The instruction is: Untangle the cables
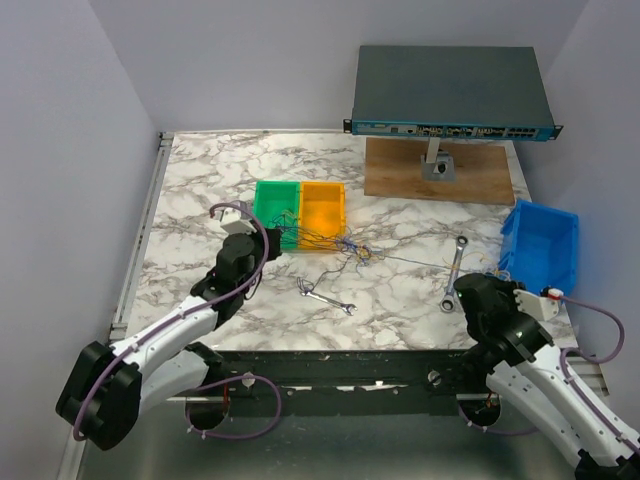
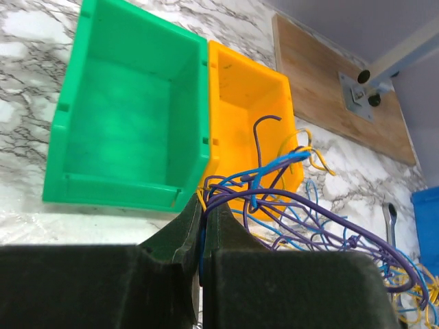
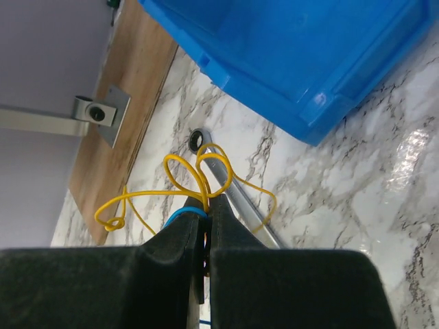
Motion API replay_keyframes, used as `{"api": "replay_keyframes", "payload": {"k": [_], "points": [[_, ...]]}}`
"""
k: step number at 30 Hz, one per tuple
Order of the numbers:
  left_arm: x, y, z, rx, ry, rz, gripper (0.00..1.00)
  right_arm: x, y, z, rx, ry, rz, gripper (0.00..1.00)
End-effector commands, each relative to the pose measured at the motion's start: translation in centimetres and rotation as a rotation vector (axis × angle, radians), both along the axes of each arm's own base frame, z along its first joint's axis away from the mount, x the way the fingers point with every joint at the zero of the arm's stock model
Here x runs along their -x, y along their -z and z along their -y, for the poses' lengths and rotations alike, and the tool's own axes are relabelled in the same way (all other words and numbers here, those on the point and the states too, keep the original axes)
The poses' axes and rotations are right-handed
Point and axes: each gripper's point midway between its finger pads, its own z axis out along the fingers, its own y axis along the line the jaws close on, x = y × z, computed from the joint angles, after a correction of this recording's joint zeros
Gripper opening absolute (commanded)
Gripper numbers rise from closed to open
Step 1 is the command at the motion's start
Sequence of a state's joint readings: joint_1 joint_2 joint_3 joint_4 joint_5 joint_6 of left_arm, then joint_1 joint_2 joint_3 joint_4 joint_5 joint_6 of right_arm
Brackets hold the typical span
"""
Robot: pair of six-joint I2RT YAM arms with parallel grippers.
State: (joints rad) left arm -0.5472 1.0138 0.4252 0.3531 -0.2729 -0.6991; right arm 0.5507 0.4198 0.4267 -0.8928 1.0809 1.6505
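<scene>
My left gripper moves to the right in the top view next, past the orange bin (image 1: pixel 323 205). It releases its pieces of cable by the yellow-blue cable clump, where open marble leaves room.
The cables (image 1: pixel 352 250) form a tangle of thin blue, purple and yellow strands in front of the orange bin (image 1: pixel 323 205), and one strand is stretched rightward across the marble. My left gripper (image 1: pixel 283 238) is at the tangle's left end. In the left wrist view my left gripper (image 2: pixel 204 205) is shut on blue and purple strands of the cables (image 2: pixel 309 212). My right gripper (image 1: pixel 487 279) is near the blue bin. In the right wrist view my right gripper (image 3: pixel 208 200) is shut on yellow loops of the cables (image 3: pixel 180 161) and a blue strand.
A green bin (image 1: pixel 276 200) stands beside the orange one. A blue bin (image 1: pixel 540 240) sits at the right edge. Two steel wrenches lie on the marble (image 1: pixel 453 270) (image 1: pixel 327 297). At the back, a network switch (image 1: pixel 450 90) stands on a wooden board (image 1: pixel 440 170).
</scene>
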Motion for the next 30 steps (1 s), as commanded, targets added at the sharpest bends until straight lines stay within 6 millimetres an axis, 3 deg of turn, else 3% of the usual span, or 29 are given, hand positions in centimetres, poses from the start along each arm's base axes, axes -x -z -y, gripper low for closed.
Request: {"api": "replay_keyframes", "payload": {"k": [1, 3, 5, 6, 8, 10, 16, 18, 21, 24, 27, 30], "points": [[-0.2, 0.0, -3.8, -0.009, -0.191, 0.021, 0.0, 0.4, -2.3, 1.8, 0.117, 0.057, 0.012, 0.01], [0.1, -1.6, -0.9, -0.007, -0.008, 0.109, 0.0, -2.0, -3.4, -1.1, 0.197, -0.142, -0.027, 0.02], [1.0, -3.2, 2.8, -0.011, 0.223, 0.205, 0.0, -4.2, -4.3, -4.9, 0.264, -0.396, -0.02, 0.13], [1.5, -4.1, 4.4, -0.003, 0.32, 0.244, 0.0, -5.0, -5.0, -7.1, 0.309, -0.531, 0.008, 0.28], [2.5, -4.8, 7.3, 0.006, 0.487, 0.263, 0.0, -5.7, -6.1, -11.8, 0.369, -0.809, 0.089, 0.7], [3.0, -4.9, 9.0, 0.011, 0.584, 0.265, 0.0, -5.5, -6.5, -15.3, 0.381, -1.006, 0.144, 0.86], [4.4, -5.6, 10.8, 0.024, 0.703, 0.314, 0.0, -4.8, -6.3, -22.1, 0.408, -1.395, 0.187, 0.88], [4.6, -5.8, 10.8, 0.017, 0.709, 0.329, 0.0, -4.8, -5.7, -23.6, 0.391, -1.475, 0.163, 0.88], [4.4, -5.7, 10.4, 0.008, 0.679, 0.326, 0.0, -6.3, -4.5, -23.7, 0.379, -1.447, 0.075, 0.88], [3.8, -5.5, 9.4, -0.012, 0.608, 0.313, 0.0, -8.8, -2.5, -18.8, 0.368, -1.125, -0.112, 0.9], [2.9, -4.9, 8.0, -0.03, 0.512, 0.282, 0.0, -9.7, -1.8, -14.4, 0.393, -0.861, -0.224, 0.92], [2.8, -4.7, 7.6, -0.032, 0.483, 0.272, 0.0, -10.1, -1.1, -13.1, 0.446, -0.802, -0.298, 0.9]]}}
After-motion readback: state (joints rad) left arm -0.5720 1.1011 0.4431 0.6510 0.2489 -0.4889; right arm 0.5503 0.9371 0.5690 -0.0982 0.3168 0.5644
